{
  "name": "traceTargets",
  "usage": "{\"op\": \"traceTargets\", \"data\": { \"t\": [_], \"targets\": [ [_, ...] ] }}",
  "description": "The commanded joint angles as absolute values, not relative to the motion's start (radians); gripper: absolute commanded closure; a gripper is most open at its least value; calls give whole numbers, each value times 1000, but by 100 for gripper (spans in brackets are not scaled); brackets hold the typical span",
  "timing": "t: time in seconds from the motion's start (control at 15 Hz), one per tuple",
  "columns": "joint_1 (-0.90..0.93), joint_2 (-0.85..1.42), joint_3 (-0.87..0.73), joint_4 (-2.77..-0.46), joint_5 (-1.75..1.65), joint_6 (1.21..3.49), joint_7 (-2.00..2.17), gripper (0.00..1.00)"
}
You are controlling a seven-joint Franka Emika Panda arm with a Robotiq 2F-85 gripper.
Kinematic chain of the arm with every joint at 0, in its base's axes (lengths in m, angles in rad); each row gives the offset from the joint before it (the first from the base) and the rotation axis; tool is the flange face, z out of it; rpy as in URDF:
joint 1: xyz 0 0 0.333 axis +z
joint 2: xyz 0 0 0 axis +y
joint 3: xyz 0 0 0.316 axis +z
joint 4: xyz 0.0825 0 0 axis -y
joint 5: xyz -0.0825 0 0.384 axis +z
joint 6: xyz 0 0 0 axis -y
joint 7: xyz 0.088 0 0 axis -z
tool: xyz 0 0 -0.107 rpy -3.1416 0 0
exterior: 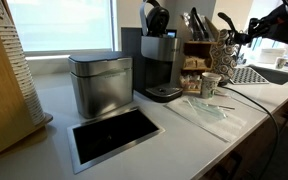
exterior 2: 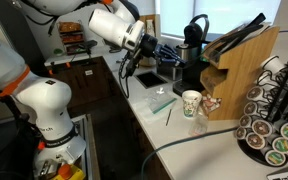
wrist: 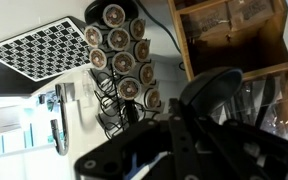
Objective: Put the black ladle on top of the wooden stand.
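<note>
The stand's top lies above and outward of my gripper. So the handle goes up past the shelves next, then outward over there for its release.
The wooden stand is a brown open-shelf rack beside the black coffee machine. It also shows in an exterior view and in the wrist view. My gripper hangs in the air beside the stand and is shut on the black ladle. In the wrist view the ladle's bowl sticks out past my dark fingers, just below the stand's shelves. The ladle is off the stand.
Other black utensils stick out of the stand's top. The black coffee machine, a metal canister, a paper cup, a coffee pod carousel, a black inset panel and a sink share the counter.
</note>
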State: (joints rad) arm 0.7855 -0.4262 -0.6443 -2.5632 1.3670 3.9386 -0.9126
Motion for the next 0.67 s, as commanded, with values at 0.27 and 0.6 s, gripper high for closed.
{"op": "traceTargets", "data": {
  "t": [0.27, 0.6],
  "targets": [
    [529, -452, -375, -2617, 1173, 3947, -680, 99],
    [391, -408, -240, -2542, 969, 3913, -544, 99]
  ]
}}
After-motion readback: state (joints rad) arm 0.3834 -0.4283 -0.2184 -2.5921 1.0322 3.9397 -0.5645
